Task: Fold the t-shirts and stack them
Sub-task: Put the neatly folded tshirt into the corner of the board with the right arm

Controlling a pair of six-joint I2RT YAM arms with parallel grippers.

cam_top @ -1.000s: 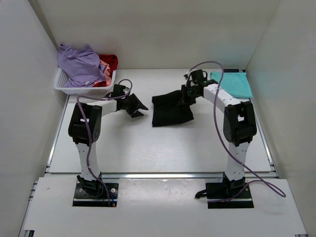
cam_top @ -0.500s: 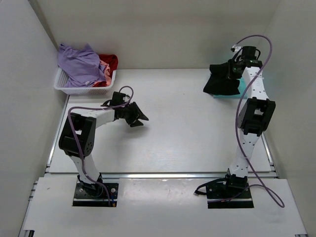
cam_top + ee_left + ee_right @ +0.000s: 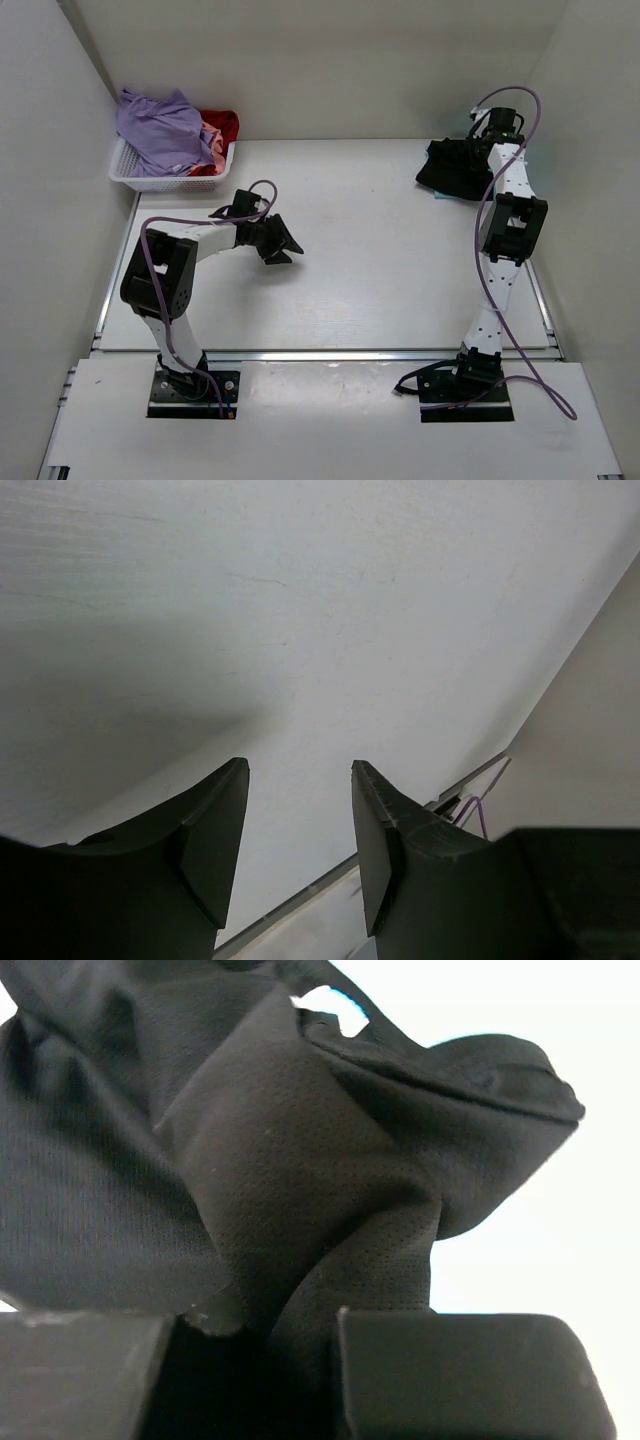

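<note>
My right gripper holds the fold of the black t-shirt, and that t-shirt sticks out past the teal shirt. So it should next move slightly outward toward the back wall (image 3: 463,122) and let go of the fold.
The black t-shirt (image 3: 448,168) lies bunched at the far right of the table, over the spot where the teal shirt lay. The teal shirt is almost wholly hidden under it. My right gripper (image 3: 472,148) is shut on a fold of the black t-shirt (image 3: 300,1160), which fills the right wrist view between the fingers (image 3: 260,1325). My left gripper (image 3: 281,243) is open and empty, low over bare table left of centre, and the left wrist view (image 3: 298,770) shows only table between its fingers. The lavender shirt (image 3: 160,130), red shirt (image 3: 224,122) and pink shirt (image 3: 209,139) are piled in the basket.
The white lattice basket (image 3: 128,176) stands in the far left corner against the wall. White walls close in the table on the left, back and right. A metal rail (image 3: 320,353) runs along the near table edge.
My right arm carried the black t-shirt from mid-table to the far right corner, onto the teal shirt. My left gripper stayed open and barely shifted.
</note>
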